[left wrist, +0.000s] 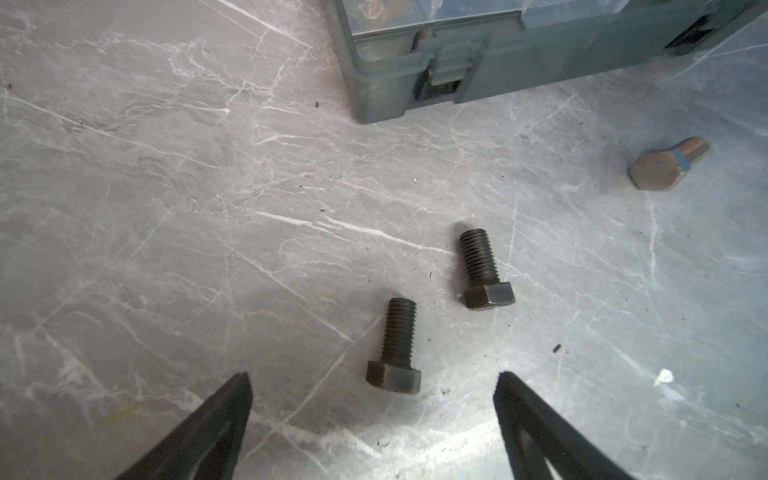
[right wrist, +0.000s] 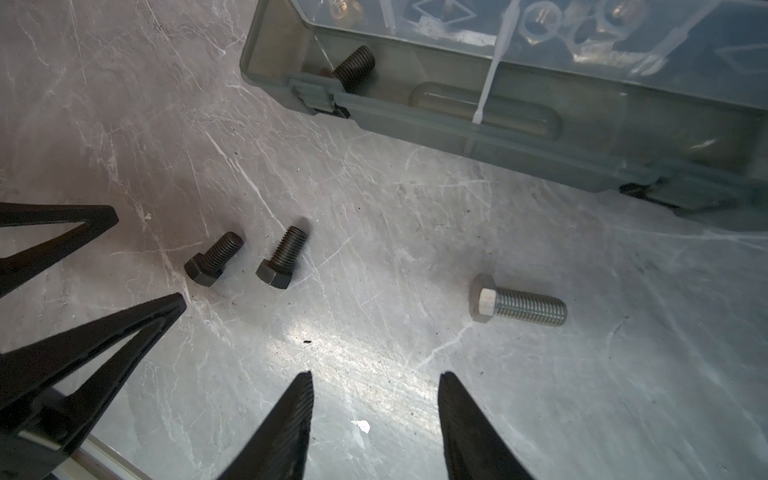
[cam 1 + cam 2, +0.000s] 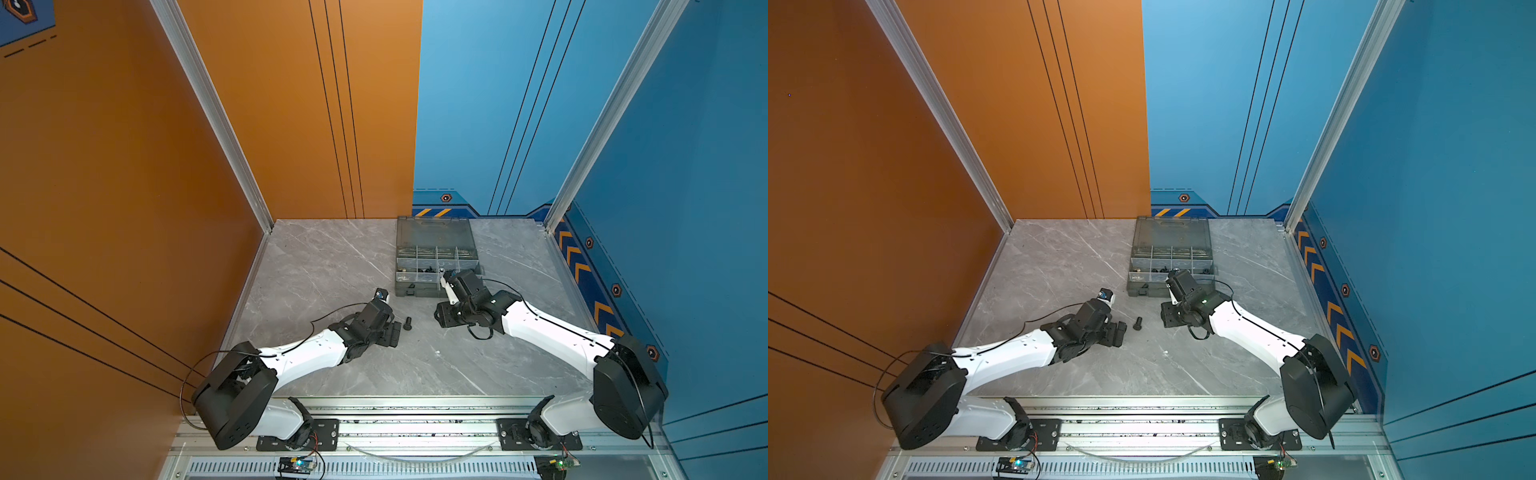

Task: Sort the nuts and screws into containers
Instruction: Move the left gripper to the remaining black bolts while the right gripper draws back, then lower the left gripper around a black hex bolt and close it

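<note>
The nearer black screw already points lengthwise between the robot's open fingers, so the left gripper will go down straddling its head end [image 1: 394, 369] and close there.
Two black screws [image 1: 395, 349] [image 1: 484, 270] lie side by side on the marble table, just ahead of my left gripper [image 1: 374, 386], which is open and empty. In both top views only one of them shows [image 3: 407, 323] [image 3: 1137, 323]. A silver screw [image 2: 519, 305] lies alone ahead of my right gripper [image 2: 376, 382], whose jaws stand apart with nothing between them. The grey organizer case [image 3: 415, 293] stands open behind them. One black screw [image 2: 353, 66] rests in its front corner container. Pale nuts [image 2: 540, 18] show in a farther container.
The case lid [image 3: 432, 232] lies flat toward the back wall. My left gripper's fingers [image 2: 104, 324] reach in close beside the black screws in the right wrist view. A small white chip [image 2: 361, 426] sits on the table under my right gripper.
</note>
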Tool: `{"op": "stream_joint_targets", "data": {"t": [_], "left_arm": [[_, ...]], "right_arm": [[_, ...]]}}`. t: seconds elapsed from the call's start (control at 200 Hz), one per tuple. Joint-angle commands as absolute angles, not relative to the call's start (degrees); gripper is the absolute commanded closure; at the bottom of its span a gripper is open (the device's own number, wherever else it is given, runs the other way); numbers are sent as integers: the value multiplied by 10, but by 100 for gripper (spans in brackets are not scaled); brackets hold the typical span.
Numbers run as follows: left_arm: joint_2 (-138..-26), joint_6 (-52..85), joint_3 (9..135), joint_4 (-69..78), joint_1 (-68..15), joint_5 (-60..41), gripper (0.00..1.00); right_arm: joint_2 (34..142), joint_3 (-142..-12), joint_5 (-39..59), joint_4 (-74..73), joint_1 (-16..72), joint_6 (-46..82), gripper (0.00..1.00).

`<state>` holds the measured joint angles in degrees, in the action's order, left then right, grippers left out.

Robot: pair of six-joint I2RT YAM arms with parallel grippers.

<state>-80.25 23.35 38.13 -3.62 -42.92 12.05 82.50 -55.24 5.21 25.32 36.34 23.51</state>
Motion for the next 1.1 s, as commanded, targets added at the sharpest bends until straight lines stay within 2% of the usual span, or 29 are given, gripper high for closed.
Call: {"op": "stream_joint_targets", "data": {"t": [0.0, 0.31, 0.335, 0.491, 0.871, 1.096], "left_arm": [[-822, 232, 396, -60, -434, 131, 9], [-850, 245, 397, -38, -433, 128, 13], [-853, 245, 398, -39, -432, 128, 17], [-874, 256, 406, -42, -431, 122, 26], [-909, 268, 421, -38, -430, 114, 31], [-921, 269, 430, -43, -428, 109, 41]], "right_arm": [[811, -538, 66, 253, 358, 245, 48], [806, -517, 69, 236, 355, 251, 48], [806, -516, 69, 236, 356, 251, 48], [803, -513, 70, 236, 354, 253, 48], [800, -512, 70, 236, 353, 256, 48], [803, -513, 71, 235, 353, 256, 48]]}}
